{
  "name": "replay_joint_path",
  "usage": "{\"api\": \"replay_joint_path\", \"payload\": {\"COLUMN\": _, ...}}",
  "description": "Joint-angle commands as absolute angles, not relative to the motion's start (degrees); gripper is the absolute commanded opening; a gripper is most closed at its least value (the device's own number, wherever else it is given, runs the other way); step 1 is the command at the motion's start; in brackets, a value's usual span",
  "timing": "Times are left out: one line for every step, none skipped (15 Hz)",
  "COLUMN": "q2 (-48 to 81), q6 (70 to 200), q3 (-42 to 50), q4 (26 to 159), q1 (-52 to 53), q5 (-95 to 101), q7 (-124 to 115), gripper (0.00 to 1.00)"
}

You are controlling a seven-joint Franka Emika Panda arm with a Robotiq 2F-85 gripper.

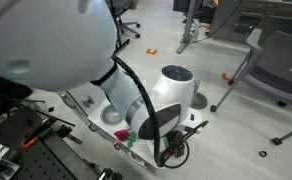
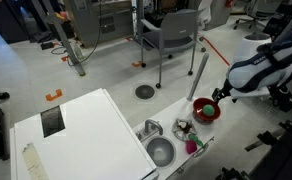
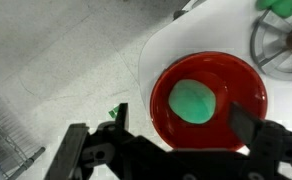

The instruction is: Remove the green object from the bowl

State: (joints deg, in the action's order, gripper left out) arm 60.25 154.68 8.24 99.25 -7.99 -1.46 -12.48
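The gripper moves outward and down into the red bowl next, astride the lump, because the light-green lump (image 2: 208,110) (image 3: 194,101) lies below and outward of my open fingers.
In the wrist view the red bowl (image 3: 168,122) stands on the white counter, and the light-green lump (image 3: 194,101) lies in its middle. My gripper (image 3: 182,124) is open right above the bowl, one finger at the bowl's left rim and one over its right side, and touches nothing. In an exterior view the bowl (image 2: 206,112) sits at the counter's end with the gripper (image 2: 217,98) just over it. In the exterior view filled by the arm, the bowl is hidden.
A grey metal sink basin (image 2: 161,152) sits in the white counter (image 2: 86,125), with small clutter (image 2: 184,128) between it and the bowl. A grey ring-shaped item (image 3: 278,45) and a darker green item (image 3: 282,6) lie beyond the bowl. A chair (image 2: 168,38) stands on the floor.
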Motion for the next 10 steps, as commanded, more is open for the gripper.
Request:
{"api": "replay_joint_path", "payload": {"q2": 69.5, "q6": 148.5, "q3": 10.0, "q4": 86.7, "q1": -6.5, "q5": -3.3, "q7": -16.2, "gripper": 1.00}}
{"api": "replay_joint_path", "payload": {"q2": 71.2, "q6": 147.1, "q3": 10.0, "q4": 84.3, "q1": -6.6, "q5": -3.3, "q7": -16.9, "gripper": 1.00}}
{"api": "replay_joint_path", "payload": {"q2": 72.9, "q6": 145.6, "q3": 9.7, "q4": 81.8, "q1": -6.8, "q5": -3.4, "q7": -17.4, "gripper": 1.00}}
{"api": "replay_joint_path", "payload": {"q2": 74.3, "q6": 144.3, "q3": 9.5, "q4": 79.7, "q1": -6.9, "q5": -3.4, "q7": -17.9, "gripper": 1.00}}
{"api": "replay_joint_path", "payload": {"q2": 75.7, "q6": 143.1, "q3": 9.5, "q4": 77.6, "q1": -6.8, "q5": -3.4, "q7": -18.3, "gripper": 1.00}}
{"api": "replay_joint_path", "payload": {"q2": 76.9, "q6": 142.2, "q3": 9.5, "q4": 75.7, "q1": -6.7, "q5": -3.3, "q7": -18.7, "gripper": 1.00}}
{"api": "replay_joint_path", "payload": {"q2": 78.3, "q6": 141.5, "q3": 9.6, "q4": 73.5, "q1": -6.5, "q5": -3.1, "q7": -19.2, "gripper": 1.00}}
{"api": "replay_joint_path", "payload": {"q2": 79.5, "q6": 140.9, "q3": 9.6, "q4": 71.7, "q1": -6.4, "q5": -3.0, "q7": -19.5, "gripper": 1.00}}
{"api": "replay_joint_path", "payload": {"q2": 81.1, "q6": 140.5, "q3": 9.9, "q4": 69.6, "q1": -6.0, "q5": -2.7, "q7": -20.0, "gripper": 1.00}}
{"api": "replay_joint_path", "payload": {"q2": 82.2, "q6": 139.9, "q3": 10.0, "q4": 67.9, "q1": -5.8, "q5": -2.5, "q7": -20.4, "gripper": 1.00}}
